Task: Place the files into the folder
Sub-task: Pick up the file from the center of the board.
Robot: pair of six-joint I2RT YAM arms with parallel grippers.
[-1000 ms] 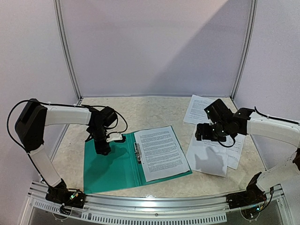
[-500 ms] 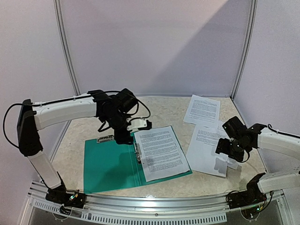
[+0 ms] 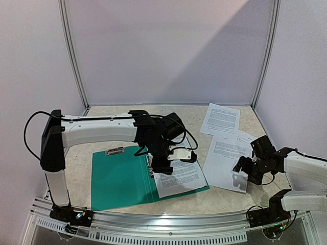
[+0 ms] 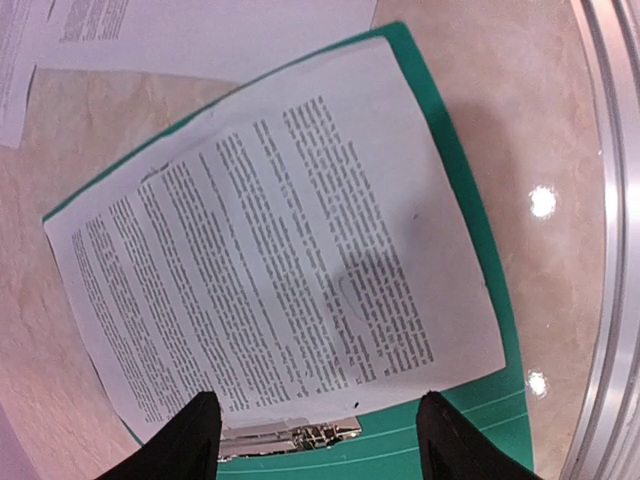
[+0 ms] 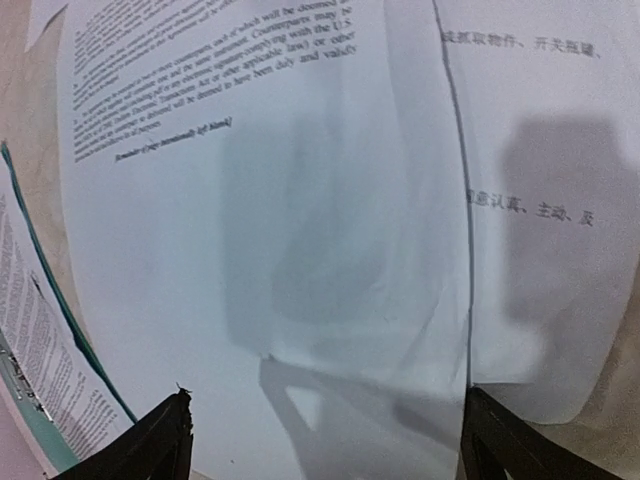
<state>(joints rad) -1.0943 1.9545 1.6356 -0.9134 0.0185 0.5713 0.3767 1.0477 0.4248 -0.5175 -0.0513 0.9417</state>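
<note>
The overlapping sheet's edge (image 3: 247,186) (image 5: 468,372) beside the other file already runs between my right gripper's fingers, so my right gripper will next tilt flatter and bring its fingers around that edge.
The teal folder (image 3: 120,178) lies open near the table's front. One file (image 3: 183,176) rests on its right half, its edge by the metal clip (image 3: 149,166). My left gripper (image 3: 166,164) hovers open over that sheet near the spine. In the left wrist view the printed sheet (image 4: 290,260) and the clip (image 4: 290,436) lie below my left gripper (image 4: 315,440), which holds nothing. More files (image 3: 220,161) lie loose to the right. My right gripper (image 3: 244,171) hangs open low over their near edge, above a sheet (image 5: 270,200) that overlaps another (image 5: 540,250).
A third loose sheet (image 3: 220,119) lies at the back right. A small grey strip (image 3: 114,151) sits at the back edge of the folder's left half. Walls close the table on three sides, and a metal rail (image 3: 168,224) runs along the front.
My left arm swung right, from above the folder's left half to above the sheet on its right half. My right arm dropped and drew back toward the loose sheets' near edge.
</note>
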